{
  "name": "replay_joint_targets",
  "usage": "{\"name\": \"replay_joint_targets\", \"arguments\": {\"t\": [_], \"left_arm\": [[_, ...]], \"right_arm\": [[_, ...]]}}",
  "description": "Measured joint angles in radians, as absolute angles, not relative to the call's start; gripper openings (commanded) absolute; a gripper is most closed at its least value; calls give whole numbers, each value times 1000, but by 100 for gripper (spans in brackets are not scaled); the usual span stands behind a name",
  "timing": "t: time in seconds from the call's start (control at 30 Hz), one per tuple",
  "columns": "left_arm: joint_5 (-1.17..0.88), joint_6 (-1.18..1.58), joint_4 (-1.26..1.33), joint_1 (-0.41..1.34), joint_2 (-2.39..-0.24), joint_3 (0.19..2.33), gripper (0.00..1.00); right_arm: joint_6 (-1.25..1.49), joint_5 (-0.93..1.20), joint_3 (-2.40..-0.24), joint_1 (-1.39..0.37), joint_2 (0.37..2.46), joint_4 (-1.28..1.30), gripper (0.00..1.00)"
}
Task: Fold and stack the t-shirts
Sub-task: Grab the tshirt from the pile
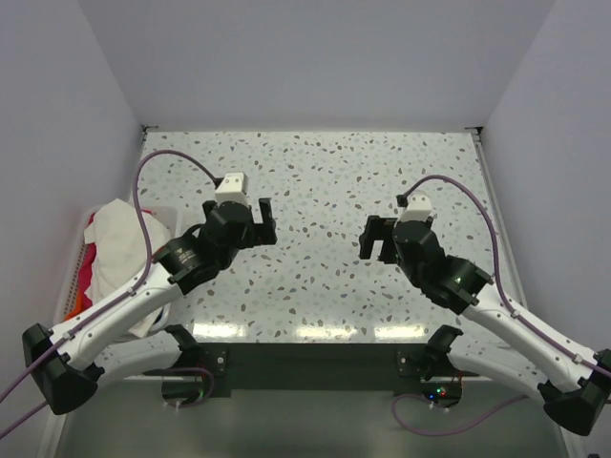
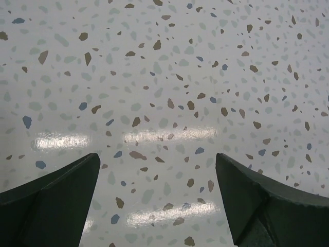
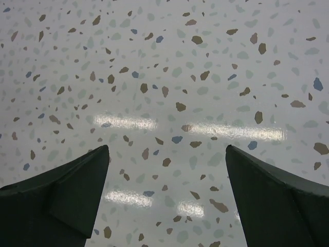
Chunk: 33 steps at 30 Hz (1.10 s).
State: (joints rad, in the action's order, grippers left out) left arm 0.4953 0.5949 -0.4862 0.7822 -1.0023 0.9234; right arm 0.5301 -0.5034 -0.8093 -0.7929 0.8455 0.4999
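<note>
My left gripper swings over the basket and down onto the white t-shirt's far end (image 1: 115, 221) next, since it lies to the gripper's left in the top view.
The t-shirts lie bunched in a basket at the table's left edge: a white one (image 1: 121, 240) on top, red cloth (image 1: 95, 269) under it and a strip of orange (image 1: 73, 309) at the near side. My left gripper (image 1: 239, 215) (image 2: 157, 159) hovers open over bare terrazzo tabletop, to the right of the basket, holding nothing. My right gripper (image 1: 379, 240) (image 3: 167, 149) stands open over the table's right half, also with nothing in it. Both wrist views show only speckled tabletop between the dark fingers (image 2: 56, 195) (image 3: 272, 195).
The white slatted basket (image 1: 78, 239) sits against the left wall. White walls close the table on the left, back and right. The terrazzo tabletop (image 1: 315, 181) stretches between and beyond the two arms. Purple cables loop above each wrist.
</note>
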Motion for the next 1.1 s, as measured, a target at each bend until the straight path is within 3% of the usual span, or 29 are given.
{"name": "replay_joint_targets", "arguments": {"t": [0.4, 0.57, 0.8, 1.1], "left_arm": [[670, 804, -746, 727, -1142, 1140, 100], [678, 878, -882, 437, -1189, 1208, 98], [778, 977, -1023, 198, -1163, 1227, 95], [830, 1008, -1003, -83, -1246, 1214, 90]], "right_arm": [[510, -501, -808, -793, 816, 513, 99], [501, -474, -808, -793, 837, 523, 99], [495, -445, -807, -793, 844, 524, 99], [492, -409, -807, -793, 847, 524, 99]]}}
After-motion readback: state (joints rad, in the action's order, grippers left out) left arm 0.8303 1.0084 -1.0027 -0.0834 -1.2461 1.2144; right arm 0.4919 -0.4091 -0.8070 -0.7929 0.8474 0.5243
